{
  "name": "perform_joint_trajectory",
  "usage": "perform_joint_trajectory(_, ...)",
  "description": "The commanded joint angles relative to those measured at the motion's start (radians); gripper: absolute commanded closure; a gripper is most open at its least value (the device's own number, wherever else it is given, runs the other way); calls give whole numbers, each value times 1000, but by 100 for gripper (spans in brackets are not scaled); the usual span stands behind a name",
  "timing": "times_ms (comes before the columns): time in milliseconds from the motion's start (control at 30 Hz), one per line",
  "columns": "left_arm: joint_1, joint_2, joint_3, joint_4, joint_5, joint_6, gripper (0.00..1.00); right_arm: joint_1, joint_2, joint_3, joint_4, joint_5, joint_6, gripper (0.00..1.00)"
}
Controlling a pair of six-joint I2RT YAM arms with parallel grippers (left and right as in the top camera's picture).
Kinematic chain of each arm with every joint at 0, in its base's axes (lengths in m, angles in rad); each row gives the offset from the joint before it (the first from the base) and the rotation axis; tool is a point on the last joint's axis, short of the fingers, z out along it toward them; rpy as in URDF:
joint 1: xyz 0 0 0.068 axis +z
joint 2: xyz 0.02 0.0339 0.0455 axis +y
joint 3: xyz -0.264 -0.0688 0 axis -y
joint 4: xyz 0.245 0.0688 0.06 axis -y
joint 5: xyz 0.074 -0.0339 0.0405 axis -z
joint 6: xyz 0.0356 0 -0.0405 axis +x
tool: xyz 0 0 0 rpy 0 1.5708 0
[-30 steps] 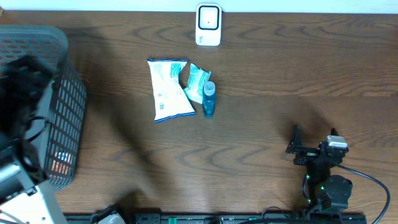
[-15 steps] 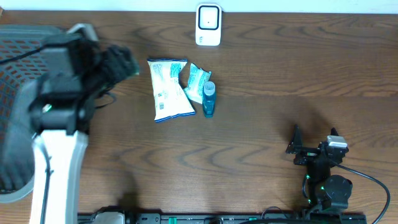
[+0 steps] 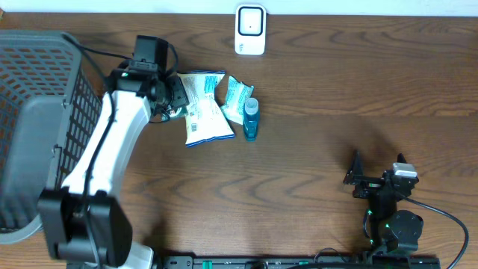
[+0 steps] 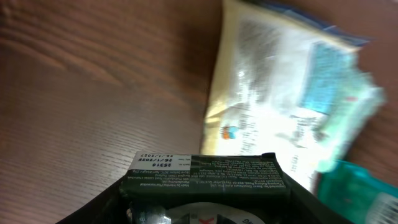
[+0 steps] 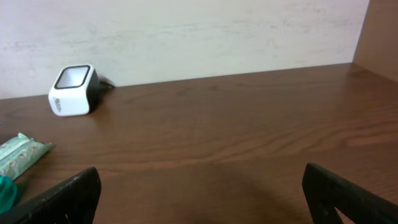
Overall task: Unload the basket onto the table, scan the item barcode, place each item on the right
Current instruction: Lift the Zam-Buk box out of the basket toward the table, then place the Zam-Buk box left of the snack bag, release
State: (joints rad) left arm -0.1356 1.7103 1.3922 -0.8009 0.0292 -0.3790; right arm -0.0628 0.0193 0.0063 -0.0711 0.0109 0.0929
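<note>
My left gripper brings the packet down onto the table beside the white and blue snack bag next. The part of the table toward the basket is empty.
My left gripper is shut on a dark green packet with fine white print, its printed flap facing the wrist camera. It hovers at the left edge of a white and blue snack bag. The white scanner stands at the table's far edge, well beyond the held packet. My right gripper rests open near the front right with nothing between its fingers.
A small teal packet and a blue bottle lie against the snack bag. A grey mesh basket fills the left side. Bare wood lies between the pile and the right arm.
The left arm has swung out of the basket and rightward across the table, carrying the dark packet to the snack bag's left edge. The right arm has not moved.
</note>
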Motion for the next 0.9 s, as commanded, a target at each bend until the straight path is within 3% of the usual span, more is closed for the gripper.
perform_joint_trajectory(0, -2, 64, 22, -2, -50, 21, 51, 5, -1, -1, -6, -6, -12, 1)
perform_joint_trajectory(300, -2, 209, 22, 53, -210, 30, 46, 5, -1, -1, -6, -6, -12, 1)
perform_joint_trajectory(600, -2, 269, 22, 149, -211, 76, 46, 5, -1, -1, -6, -6, -12, 1)
perform_joint_trajectory(633, -2, 269, 22, 149, -204, 76, 41, 5, -1, -1, -6, -6, -12, 1)
perform_joint_trajectory(700, -2, 269, 22, 148, -198, 76, 8, 5, -1, -1, -6, -6, -12, 1)
perform_joint_trajectory(733, -2, 269, 22, 147, -198, 76, 1, 5, -1, -1, -6, -6, -12, 1)
perform_joint_trajectory(867, -2, 254, 22, 144, -198, 76, 2, 5, -1, -1, -6, -6, -12, 1)
